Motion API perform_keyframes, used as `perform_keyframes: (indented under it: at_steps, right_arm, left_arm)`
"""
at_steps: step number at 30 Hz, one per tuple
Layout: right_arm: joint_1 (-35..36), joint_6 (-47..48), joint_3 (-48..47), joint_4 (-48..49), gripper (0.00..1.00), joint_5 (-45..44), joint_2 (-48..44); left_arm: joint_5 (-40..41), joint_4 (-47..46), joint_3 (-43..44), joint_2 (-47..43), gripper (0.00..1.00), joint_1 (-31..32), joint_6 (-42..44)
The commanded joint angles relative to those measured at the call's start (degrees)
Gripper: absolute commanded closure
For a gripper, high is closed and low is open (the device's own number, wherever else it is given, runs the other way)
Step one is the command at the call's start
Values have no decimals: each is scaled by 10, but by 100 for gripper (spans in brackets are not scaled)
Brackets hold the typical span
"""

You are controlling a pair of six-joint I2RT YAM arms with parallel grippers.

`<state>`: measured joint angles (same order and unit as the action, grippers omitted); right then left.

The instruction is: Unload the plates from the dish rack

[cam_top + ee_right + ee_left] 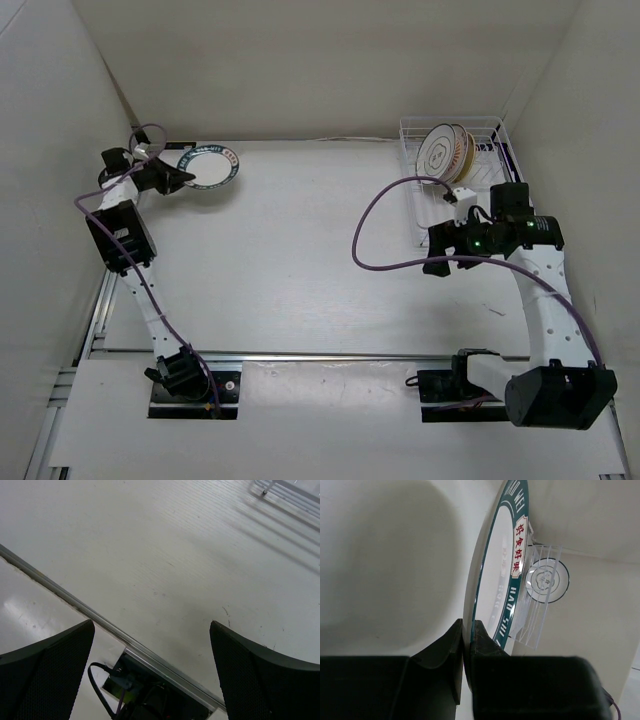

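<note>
The left gripper will next bring the white plate down to its shadow on the empty table, then release the plate's rim.
My left gripper [180, 179] is shut on the rim of a white plate with a dark multicoloured rim band [211, 166], holding it over the far left of the table. In the left wrist view the fingers [451, 645] pinch the edge of this plate [492, 580], which stands edge-on. The white wire dish rack [490, 135] stands at the far right and holds a few upright plates [445, 152], the front one white with dark rings. My right gripper [437, 250] is open and empty, in front of the rack; its wrist view [150, 645] shows table, the metal rail and a black arm base with cables between the fingers.
White walls enclose the table on the left, back and right. A metal rail [330, 355] runs along the near edge by the arm bases. A purple cable [375, 225] loops off the right arm. The rack's corner [287, 490] shows in the right wrist view.
</note>
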<state>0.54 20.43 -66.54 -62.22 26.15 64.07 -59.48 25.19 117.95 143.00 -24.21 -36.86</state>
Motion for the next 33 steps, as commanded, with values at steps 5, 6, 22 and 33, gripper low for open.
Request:
perform_keyframes:
  at_steps: [5, 6, 22, 33]
  right_arm:
    - [-30, 19, -5, -14, 1, 23, 8]
    - [-30, 19, -5, -14, 1, 23, 8]
    - [-30, -41, -5, 21, 1, 51, 8]
    - [-30, -92, -62, 86, 1, -57, 32]
  left_arm:
    - [0, -19, 40, 25, 84, 2, 23]
    - [7, -19, 40, 25, 82, 2, 29]
    - [64, -2, 16, 44, 57, 2, 82]
    - [267, 87, -26, -7, 31, 20, 161]
